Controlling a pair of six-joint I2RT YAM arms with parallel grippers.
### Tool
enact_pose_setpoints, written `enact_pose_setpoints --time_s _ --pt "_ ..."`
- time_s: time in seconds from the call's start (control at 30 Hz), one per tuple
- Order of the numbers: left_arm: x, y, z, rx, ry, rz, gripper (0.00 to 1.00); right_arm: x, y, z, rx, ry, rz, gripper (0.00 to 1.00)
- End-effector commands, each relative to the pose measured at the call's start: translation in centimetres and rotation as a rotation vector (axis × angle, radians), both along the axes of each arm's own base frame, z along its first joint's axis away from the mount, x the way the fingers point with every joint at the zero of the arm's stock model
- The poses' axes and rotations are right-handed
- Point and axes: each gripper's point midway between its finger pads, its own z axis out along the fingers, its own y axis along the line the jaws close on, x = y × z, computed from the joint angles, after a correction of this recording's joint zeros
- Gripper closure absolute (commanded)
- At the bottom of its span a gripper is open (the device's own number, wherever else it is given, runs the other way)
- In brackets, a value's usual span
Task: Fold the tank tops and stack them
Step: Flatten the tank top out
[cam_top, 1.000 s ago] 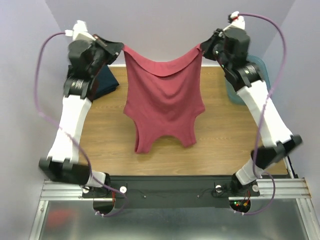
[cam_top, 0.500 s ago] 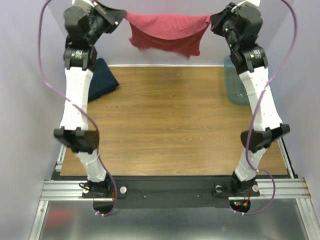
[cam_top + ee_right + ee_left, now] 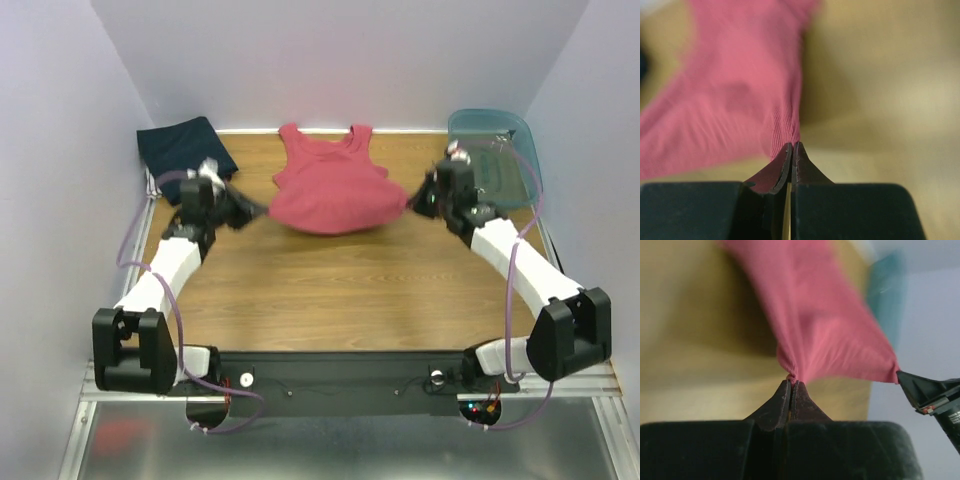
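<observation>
My left gripper draws back and down to the bare near tabletop next and releases the hem's corner, since the pinkish-red tank top's hem still hangs above the wood.
The maroon tank top (image 3: 332, 190) is spread low over the far middle of the table, straps and scoop neck toward the back wall. My left gripper (image 3: 262, 211) is shut on its near left hem corner; the left wrist view shows the jaws pinched on bunched red cloth (image 3: 820, 330). My right gripper (image 3: 410, 203) is shut on the near right hem corner, with red cloth (image 3: 740, 100) fanning out from the closed jaws. The hem edge hangs stretched between the two grippers, just above the wood. The folded navy tank top (image 3: 185, 148) lies at the back left corner.
A translucent blue plastic tub (image 3: 497, 160) stands at the back right, just behind the right arm. The wooden table (image 3: 340, 290) is walled at the back and both sides. Purple cables loop beside each arm.
Both arms swung down from high at the back wall to low over the table, carrying the maroon top. It now lies spread with straps at the far side, hem toward me.
</observation>
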Motion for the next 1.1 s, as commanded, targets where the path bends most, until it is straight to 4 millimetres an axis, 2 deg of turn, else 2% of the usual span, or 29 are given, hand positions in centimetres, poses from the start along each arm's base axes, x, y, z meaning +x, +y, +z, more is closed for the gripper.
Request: enact_pose_setpoints --time_s 0.0,0.03,0.07,0.13,0.17,0.3,0.4,0.53,0.67,0.7,0.77,0.87,0.9,1.03,1.07 --pt "-5.6 -0.4 -4.0 -0.035 0.05 -0.024 1.0 -5.8 -0.6 -4.2 0.103 0.09 -0.029 1.0" --pt "-6.6 -0.5 -5.4 -0.04 0.08 -0.024 1.0 -6.9 -0.9 -5.4 0.109 0.115 -0.036 1.0" --pt "-8.4 -0.5 -7.8 -0.042 0.13 -0.027 1.0 -8.7 -1.2 -8.2 0.108 0.178 -0.039 1.0" --pt "-10.2 -0.5 -10.1 -0.05 0.189 -0.026 1.0 -10.5 -1.0 -9.2 0.146 0.218 -0.034 1.0" --pt "-10.8 -0.8 -10.2 -0.051 0.19 -0.036 1.0 -11.9 -1.3 -11.2 0.138 0.275 -0.039 1.0" --pt "-12.9 -0.8 -12.3 -0.022 0.264 -0.04 1.0 -14.7 -1.4 -13.8 0.162 0.364 -0.042 1.0" --pt "-13.9 -0.8 -13.3 -0.006 0.297 -0.038 1.0 -15.8 -2.1 -14.9 0.146 0.399 -0.071 1.0" --pt "-15.6 -1.1 -14.7 0.007 0.355 -0.053 1.0 -16.9 -2.5 -14.9 0.145 0.426 -0.091 1.0" --pt "-16.5 -1.6 -14.7 0.019 0.374 -0.078 0.89 -17.9 -3.2 -14.2 0.137 0.442 -0.13 0.98" --pt "-16.8 -1.7 -14.9 0.033 0.383 -0.092 0.79 -18.0 -3.3 -14.1 0.139 0.447 -0.138 0.92" --pt "-16.7 -1.8 -14.6 0.051 0.381 -0.108 0.69 -18.6 -3.6 -13.4 0.132 0.454 -0.148 0.82" --pt "-16.3 -1.5 -13.8 0.096 0.367 -0.12 0.6 -19.1 -3.9 -12.7 0.127 0.453 -0.154 0.66" --pt "-16.4 -1.3 -13.7 0.115 0.381 -0.114 0.55 -19.2 -3.8 -12.4 0.136 0.454 -0.146 0.56" --pt "-15.6 -1.2 -11.4 0.146 0.313 -0.134 0.45 -19.1 -3.4 -11.6 0.133 0.44 -0.101 0.4" --pt "-15.2 -1.2 -10.2 0.153 0.273 -0.144 0.44 -19.0 -3.4 -11.6 0.123 0.439 -0.095 0.38"
